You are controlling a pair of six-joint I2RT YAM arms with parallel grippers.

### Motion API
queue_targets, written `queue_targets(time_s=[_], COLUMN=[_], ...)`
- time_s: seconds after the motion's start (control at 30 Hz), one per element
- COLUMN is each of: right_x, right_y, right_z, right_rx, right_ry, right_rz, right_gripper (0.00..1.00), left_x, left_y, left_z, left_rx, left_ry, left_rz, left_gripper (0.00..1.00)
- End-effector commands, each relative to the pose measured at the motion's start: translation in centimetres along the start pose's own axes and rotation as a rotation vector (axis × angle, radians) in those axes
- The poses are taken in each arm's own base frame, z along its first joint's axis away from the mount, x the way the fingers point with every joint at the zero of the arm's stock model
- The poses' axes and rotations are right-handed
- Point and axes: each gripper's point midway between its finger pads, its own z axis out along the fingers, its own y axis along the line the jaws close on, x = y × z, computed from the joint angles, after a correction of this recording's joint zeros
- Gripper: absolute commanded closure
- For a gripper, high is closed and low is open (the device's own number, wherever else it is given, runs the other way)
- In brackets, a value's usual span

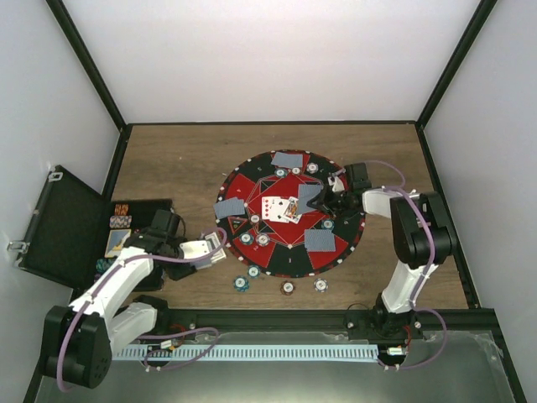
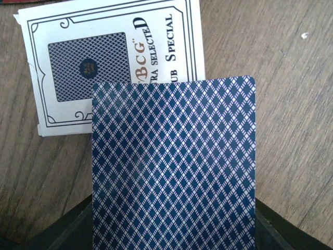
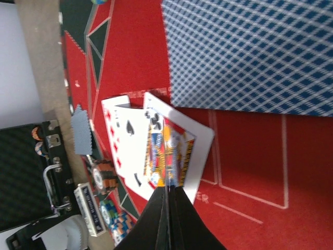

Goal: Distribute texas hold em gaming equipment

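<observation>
My left gripper is above and in front of the clear wood by the card box (image 1: 207, 275), with that spot nearer my base, so next it needs to move back and down and release the stack there.
A round red-and-black poker mat (image 1: 289, 270) carries face-down blue-backed cards (image 1: 320, 241) round its rim and face-up cards (image 1: 281, 208) in the middle. My right gripper (image 1: 315, 204) is shut, and its tips (image 3: 167, 186) hover just short of a face-up club court card (image 3: 179, 148). A face-down card (image 3: 250, 52) lies just beyond. My left gripper (image 1: 214, 248) hovers by the mat's left edge, shut on a stack of blue-backed playing cards (image 2: 174, 166) that hides most of its fingers (image 2: 73, 232). Striped poker chips (image 1: 243, 283) lie on the wood in front of the mat.
An open black case (image 1: 59, 227) with chips in its tray (image 1: 126, 220) stands at the far left. A white card box (image 2: 114, 57) lies on the wood under my left gripper. Chip stacks (image 3: 104, 174) sit at the mat's left edge. Enclosure walls close in both sides.
</observation>
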Motion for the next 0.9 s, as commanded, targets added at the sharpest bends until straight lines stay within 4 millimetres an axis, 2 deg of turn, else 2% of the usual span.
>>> queue_targets(time_s=[0.0,0.13,0.23,0.27,0.6,0.73,0.87], right_x=[-1.6,-1.6,-1.8,-1.9,-4.0,-4.2,-3.9], right_y=[-0.7,-1.8,-2.3,-2.2,-0.5,1.1,2.1], right_z=[0.3,0.6,0.4,0.2,-2.8,-4.1,-4.9], right_rx=[0.045,0.091,0.131,0.139,0.23,0.216,0.194], right_ry=[-0.024,-0.019,-0.027,-0.033,-0.129,-0.162,-0.174], right_rz=[-0.034,-0.03,-0.038,-0.041,-0.094,-0.118,-0.13], right_gripper=[0.99,0.91,0.77,0.7,0.31,0.26,0.26], left_x=[0.1,1.0,1.7,1.8,1.7,1.4,-0.2], left_y=[-0.2,-1.2,-1.5,-1.5,-2.0,-2.1,-0.5], left_z=[0.0,0.9,1.3,1.3,1.0,1.3,1.0], left_rx=[-0.033,-0.013,-0.012,-0.014,0.015,0.057,0.041], left_ry=[-0.029,-0.012,0.014,0.02,0.011,0.012,-0.021], left_rz=[0.039,0.048,0.05,0.054,0.128,0.126,0.079], left_gripper=[0.77,0.77,0.77,0.77,0.75,0.72,0.73])
